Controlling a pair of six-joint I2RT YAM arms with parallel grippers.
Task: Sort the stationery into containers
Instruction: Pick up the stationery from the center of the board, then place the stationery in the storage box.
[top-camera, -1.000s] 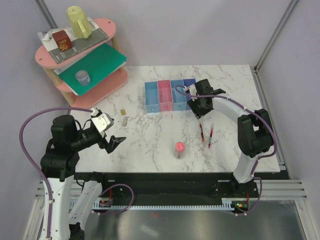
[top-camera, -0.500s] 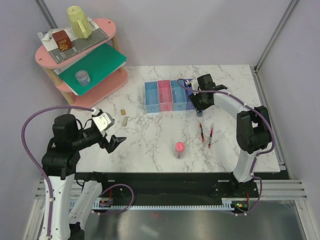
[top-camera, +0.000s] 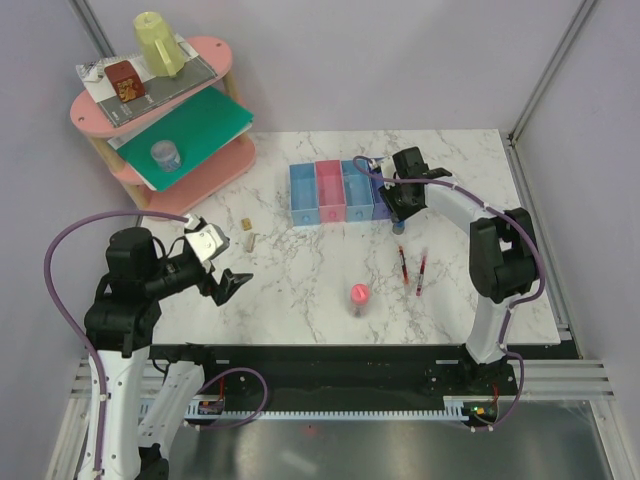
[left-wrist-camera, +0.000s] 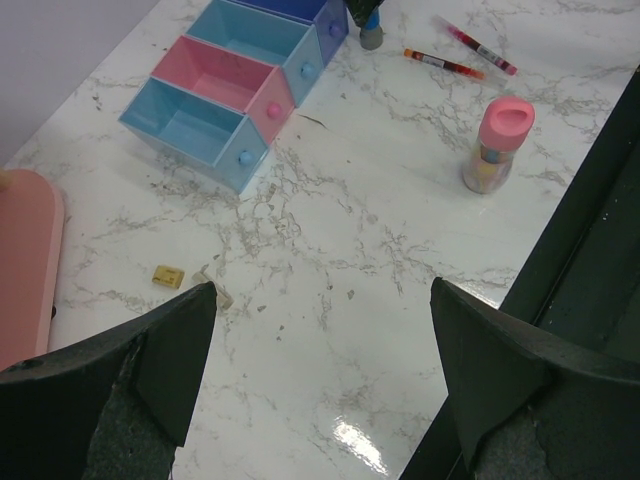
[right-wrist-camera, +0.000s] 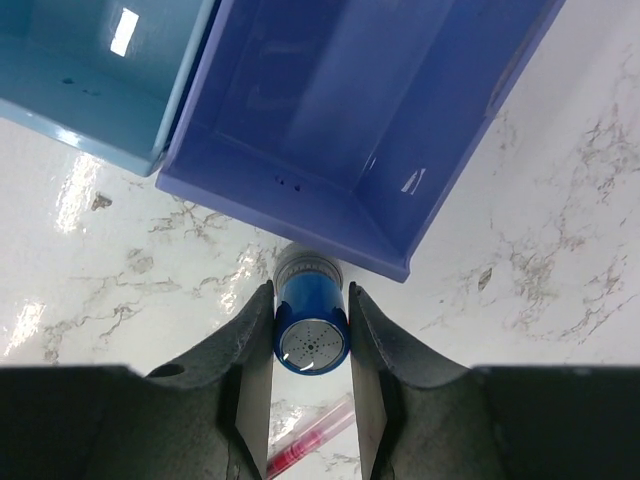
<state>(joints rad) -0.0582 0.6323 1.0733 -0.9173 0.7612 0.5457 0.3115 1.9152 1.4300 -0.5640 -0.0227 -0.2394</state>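
Observation:
My right gripper rises outward to clear the rims next, then lowers and releases at the far end of the light blue bin (top-camera: 354, 171) beside the purple-blue one.
The containers are a row of four bins (top-camera: 337, 190), light blue, pink, light blue and purple-blue (right-wrist-camera: 380, 120). My right gripper (top-camera: 400, 218) stands at the front of the purple-blue bin, its jaws pressed on both sides of the blue-capped bottle (right-wrist-camera: 311, 328). The bottle (left-wrist-camera: 371, 36) appears to stand on the table. Two red pens (top-camera: 403, 265) (top-camera: 421, 272) lie just nearer. The pink-capped tube (top-camera: 359, 297) stands upright at mid-table. Two tan blocks (top-camera: 246, 222) (top-camera: 250, 241) lie left of the bins. My left gripper (top-camera: 226, 282) is open and empty, above the near left of the table.
A pink two-tier shelf (top-camera: 215, 55) at the back left holds a yellow cup (top-camera: 158, 42), a brown box (top-camera: 124, 80), a green sheet and a clear blue-lidded jar (top-camera: 165, 154). Enclosure walls rise behind and on the right. The table's front edge (left-wrist-camera: 560, 230) is close to the pink-capped tube.
My right gripper has shifted slightly left and toward the front of the purple-blue bin and has closed on the blue-capped bottle. The left arm has not moved.

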